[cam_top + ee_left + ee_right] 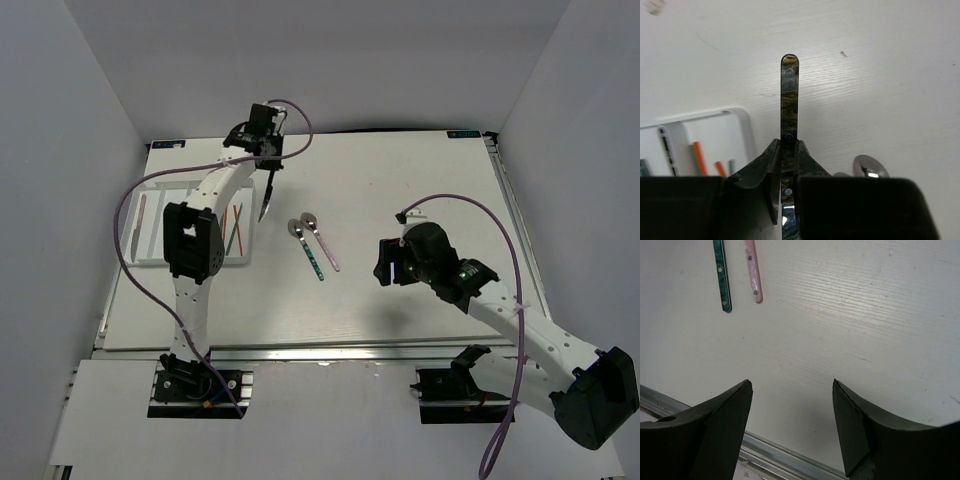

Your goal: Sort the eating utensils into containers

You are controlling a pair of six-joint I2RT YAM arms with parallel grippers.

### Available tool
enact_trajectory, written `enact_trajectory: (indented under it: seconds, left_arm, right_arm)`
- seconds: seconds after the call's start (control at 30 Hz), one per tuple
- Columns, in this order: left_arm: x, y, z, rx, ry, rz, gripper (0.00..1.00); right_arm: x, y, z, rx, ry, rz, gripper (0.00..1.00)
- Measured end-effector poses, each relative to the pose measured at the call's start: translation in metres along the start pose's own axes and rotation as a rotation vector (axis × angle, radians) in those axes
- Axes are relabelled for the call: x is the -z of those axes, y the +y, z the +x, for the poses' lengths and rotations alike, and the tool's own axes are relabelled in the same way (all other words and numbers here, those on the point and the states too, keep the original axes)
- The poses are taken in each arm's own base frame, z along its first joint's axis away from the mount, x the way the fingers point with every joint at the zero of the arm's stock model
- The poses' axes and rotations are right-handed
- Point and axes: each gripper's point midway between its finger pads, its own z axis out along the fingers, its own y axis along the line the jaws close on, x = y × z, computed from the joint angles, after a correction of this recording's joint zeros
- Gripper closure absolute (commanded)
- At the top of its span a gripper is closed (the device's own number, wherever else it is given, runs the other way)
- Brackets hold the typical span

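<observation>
The pinkish knife's section of the tray is below my left gripper, to its left in the top view. My left gripper needs to move across the tray (150,261) and down to release the dark-handled utensil.
My left gripper (271,163) (788,145) is shut on a dark-handled utensil (266,198) (789,97), held above the table just right of the white divided tray (150,261) (745,126). Its mottled handle sticks out past the fingertips; its silver part runs back between the jaws. Red and green chopsticks (236,225) (699,157) lie in the tray's right compartments, and other utensils lie further left. A teal-handled spoon (309,250) (721,275) and a pink-handled spoon (322,242) (753,270) lie side by side mid-table. My right gripper (384,262) (792,385) hangs open and empty right of them.
The left arm's black link (193,240) covers the middle of the tray from above. A purple cable (130,200) loops over the tray's left side. The metal rail of the near table edge (780,455) runs just below my right fingers.
</observation>
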Motion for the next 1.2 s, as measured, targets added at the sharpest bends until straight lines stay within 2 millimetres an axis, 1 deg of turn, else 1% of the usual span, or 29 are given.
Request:
enact_trajectory:
  seconds: [0.07, 0.13, 0.2, 0.23, 0.27, 0.33, 0.5, 0.57, 0.6, 0.67, 0.73, 0.8, 0.93, 1.0, 1.1, 1.2]
  left_arm:
    - [0.018, 0.013, -0.014, -0.041, -0.037, -0.030, 1.00]
    - [0.033, 0.033, -0.025, -0.078, -0.067, -0.075, 1.00]
    - [0.046, 0.059, -0.028, -0.111, -0.080, -0.141, 1.00]
    - [0.053, 0.077, -0.027, -0.131, -0.089, -0.182, 1.00]
    - [0.059, 0.093, -0.023, -0.148, -0.087, -0.216, 1.00]
    - [0.072, 0.128, -0.008, -0.176, -0.066, -0.291, 1.00]
    - [0.100, 0.215, 0.025, -0.192, -0.047, -0.519, 1.00]
    - [0.109, 0.240, 0.035, -0.218, -0.051, -0.617, 1.00]
    - [0.113, 0.248, 0.043, -0.239, -0.048, -0.656, 1.00]
    - [0.117, 0.255, 0.054, -0.285, -0.035, -0.708, 1.00]
    - [0.117, 0.264, 0.058, -0.312, -0.040, -0.739, 1.00]
    - [0.118, 0.276, 0.059, -0.322, -0.057, -0.765, 1.00]
    - [0.127, 0.306, 0.058, -0.341, -0.085, -0.833, 1.00]
    - [0.132, 0.319, 0.054, -0.348, -0.099, -0.867, 1.00]
    - [0.135, 0.325, 0.046, -0.361, -0.127, -0.893, 1.00]
    - [0.129, 0.328, 0.045, -0.379, -0.142, -0.903, 1.00]
  right_arm:
    - [0.001, 0.001, -0.001, 0.003, -0.006, -0.004, 0.30]
    - [0.002, 0.001, -0.001, 0.007, -0.007, -0.006, 0.30]
    - [0.002, 0.002, -0.001, 0.009, -0.004, -0.014, 0.30]
    - [0.002, 0.003, -0.001, 0.010, -0.002, -0.020, 0.30]
    - [0.002, 0.005, 0.000, 0.011, 0.001, -0.029, 0.30]
    - [0.003, 0.008, 0.000, 0.011, 0.003, -0.047, 0.30]
    - [0.008, 0.017, 0.000, 0.015, 0.002, -0.100, 0.31]
    - [0.010, 0.021, 0.000, 0.018, 0.003, -0.126, 0.32]
    - [0.010, 0.024, 0.000, 0.019, 0.004, -0.139, 0.32]
    - [0.012, 0.028, 0.000, 0.020, 0.007, -0.164, 0.33]
    - [0.012, 0.032, 0.002, 0.021, 0.016, -0.186, 0.33]
    - [0.013, 0.035, 0.003, 0.021, 0.022, -0.205, 0.33]
    - [0.013, 0.040, 0.006, 0.022, 0.041, -0.234, 0.33]
    - [0.010, 0.041, 0.009, 0.021, 0.055, -0.241, 0.33]
    - [0.005, 0.042, 0.014, 0.020, 0.086, -0.247, 0.33]
    - [0.000, 0.042, 0.018, 0.019, 0.112, -0.246, 0.33]
